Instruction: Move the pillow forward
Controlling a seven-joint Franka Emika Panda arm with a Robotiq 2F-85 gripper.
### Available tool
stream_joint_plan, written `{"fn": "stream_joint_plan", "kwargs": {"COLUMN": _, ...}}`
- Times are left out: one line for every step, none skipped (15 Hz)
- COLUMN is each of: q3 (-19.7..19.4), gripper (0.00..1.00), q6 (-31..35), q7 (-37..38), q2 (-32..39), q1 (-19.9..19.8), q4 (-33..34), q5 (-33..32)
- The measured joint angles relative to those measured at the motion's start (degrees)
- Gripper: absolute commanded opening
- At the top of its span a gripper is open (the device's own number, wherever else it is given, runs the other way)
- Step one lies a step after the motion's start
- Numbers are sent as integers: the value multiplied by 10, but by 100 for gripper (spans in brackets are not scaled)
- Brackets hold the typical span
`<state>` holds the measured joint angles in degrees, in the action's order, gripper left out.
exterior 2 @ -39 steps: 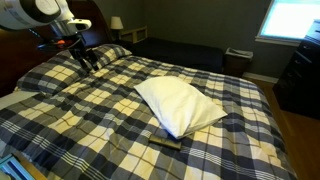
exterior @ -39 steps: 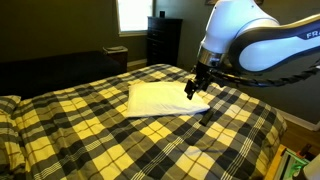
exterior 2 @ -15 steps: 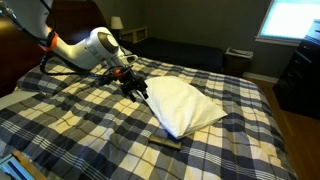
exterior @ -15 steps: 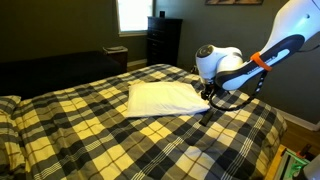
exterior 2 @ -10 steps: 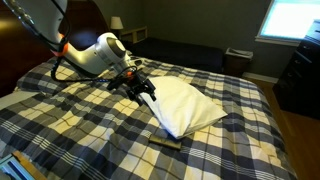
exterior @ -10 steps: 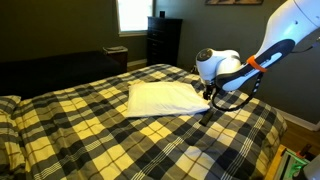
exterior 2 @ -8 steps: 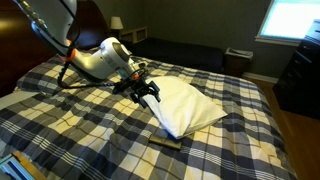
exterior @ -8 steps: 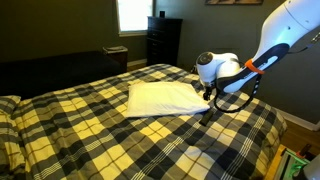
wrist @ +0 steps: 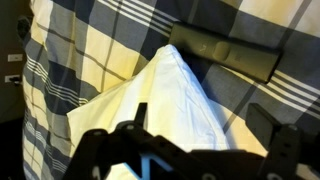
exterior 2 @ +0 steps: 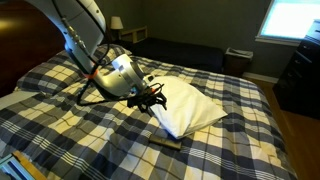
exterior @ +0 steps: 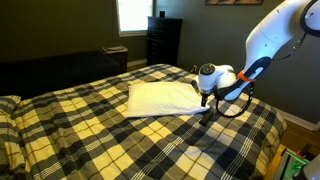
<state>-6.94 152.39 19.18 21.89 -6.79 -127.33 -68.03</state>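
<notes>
I should lower my gripper and move it outward onto the pillow's corner (exterior: 208, 110) (wrist: 174, 64) by the dark flat object, because that corner is still below and beyond my spread fingers.
The plain white pillow (exterior: 160, 97) lies flat on the plaid bedspread (exterior: 100, 140) and shows in both exterior views (exterior 2: 190, 105). My gripper (exterior: 203, 101) is low at the pillow's near short end (exterior 2: 150, 100). In the wrist view the pillow's corner (wrist: 170, 100) lies below and beyond my spread fingers (wrist: 205, 135). The gripper is open and holds nothing. I cannot tell whether the fingers touch the fabric.
A dark flat object (exterior 2: 167, 141) lies on the bedspread by the pillow's corner and shows in the wrist view (wrist: 230, 55). A yellow-black plaid pillow (exterior: 8, 104) sits at the bed's head. A dark dresser (exterior: 163, 40) stands beyond the bed, by a bright window (exterior: 133, 14).
The arm has swung down from above the bed. The gripper has dropped and closed in on the pillow's end. The pillow has not moved.
</notes>
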Motion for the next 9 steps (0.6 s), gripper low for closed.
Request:
{"fn": "stream_joint_plan", "kwargs": {"q3": -3, "gripper": 100, "q6": 8, "q7": -4, "q2": 15, "q1": -4, "q4": 9, "q5": 0}}
{"fn": "stream_joint_plan", "kwargs": {"q3": -5, "gripper": 100, "q6": 14, "q7": -8, "q2": 31, "q1": -9, "q4": 19, "q5": 0}}
{"fn": "stream_joint_plan", "kwargs": {"q3": -7, "gripper": 100, "q6": 18, "q7": -10, "q2": 45, "q1": -15, "q4": 28, "q5": 0}}
{"fn": "stream_joint_plan", "kwargs": {"q3": -9, "gripper": 100, "q6": 21, "q7": -11, "q2": 60, "q1": -20, "q4": 38, "q5": 0}}
{"fn": "stream_joint_plan", "kwargs": {"q3": -10, "gripper": 100, "q6": 24, "q7": -11, "q2": 74, "q1": -24, "q4": 49, "q5": 0}}
{"fn": "stream_joint_plan", "kwargs": {"q3": -12, "gripper": 100, "q6": 28, "q7": -11, "q2": 88, "q1": -29, "q4": 60, "q5": 0}}
{"fn": "stream_joint_plan", "kwargs": {"q3": -12, "gripper": 100, "q6": 35, "q7": -11, "q2": 101, "q1": -34, "q4": 72, "q5": 0}}
{"fn": "stream_joint_plan", "kwargs": {"q3": -13, "gripper": 100, "q6": 42, "q7": -11, "q2": 113, "q1": -38, "q4": 83, "q5": 0}}
{"fn": "stream_joint_plan", "kwargs": {"q3": -13, "gripper": 100, "q6": 50, "q7": -10, "q2": 125, "q1": -42, "q4": 94, "q5": 0}}
